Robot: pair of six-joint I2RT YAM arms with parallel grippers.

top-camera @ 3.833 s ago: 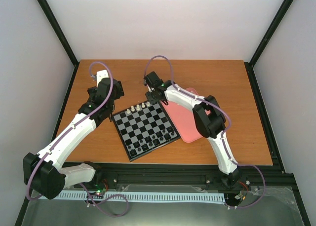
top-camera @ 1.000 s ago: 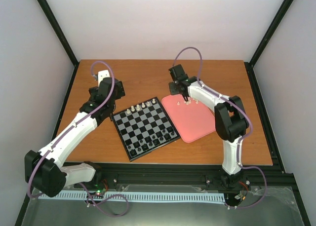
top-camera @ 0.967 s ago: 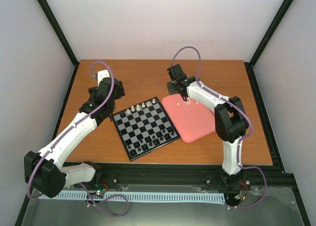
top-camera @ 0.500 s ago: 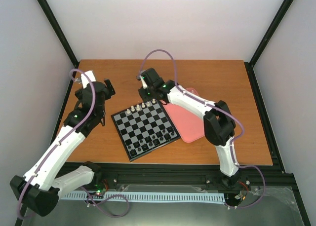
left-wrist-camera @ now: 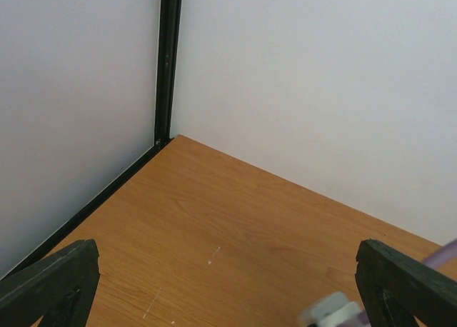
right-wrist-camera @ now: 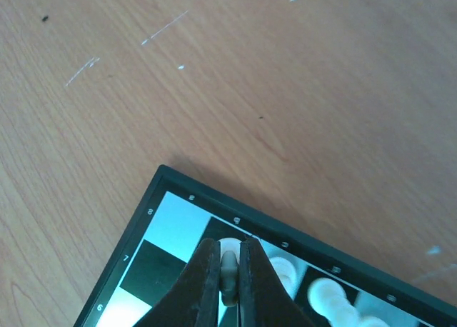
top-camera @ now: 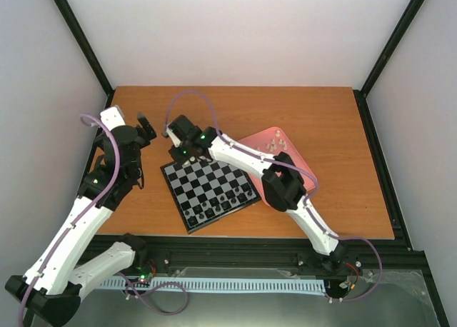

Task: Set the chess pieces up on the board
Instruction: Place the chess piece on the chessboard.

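The right gripper moves down next onto the dark edge square (right-wrist-camera: 216, 230) beside the light corner and releases the piece, which still hangs above the board (right-wrist-camera: 171, 213).
In the right wrist view my right gripper (right-wrist-camera: 229, 245) is shut on a small white chess piece (right-wrist-camera: 228, 275), which hangs just above the far-left corner squares of the board (right-wrist-camera: 171, 213). More white pieces (right-wrist-camera: 284, 273) stand in the edge row to its right. From above, the right gripper (top-camera: 178, 153) sits over the board's (top-camera: 209, 193) far-left corner. A few white pieces (top-camera: 272, 146) lie on the pink tray (top-camera: 258, 138). My left gripper (top-camera: 145, 127) is open and holds nothing, with its fingers (left-wrist-camera: 50, 284) spread wide over bare wood.
Dark pieces (top-camera: 226, 198) stand in rows along the board's near edge. The right arm (top-camera: 235, 156) stretches over the board's far side and part of the tray. Black frame posts (left-wrist-camera: 168, 63) and white walls close in the table's far-left corner.
The right arm has swung from the pink tray to the board's far-left corner, carrying a white piece. The left arm has drawn back toward the left edge.
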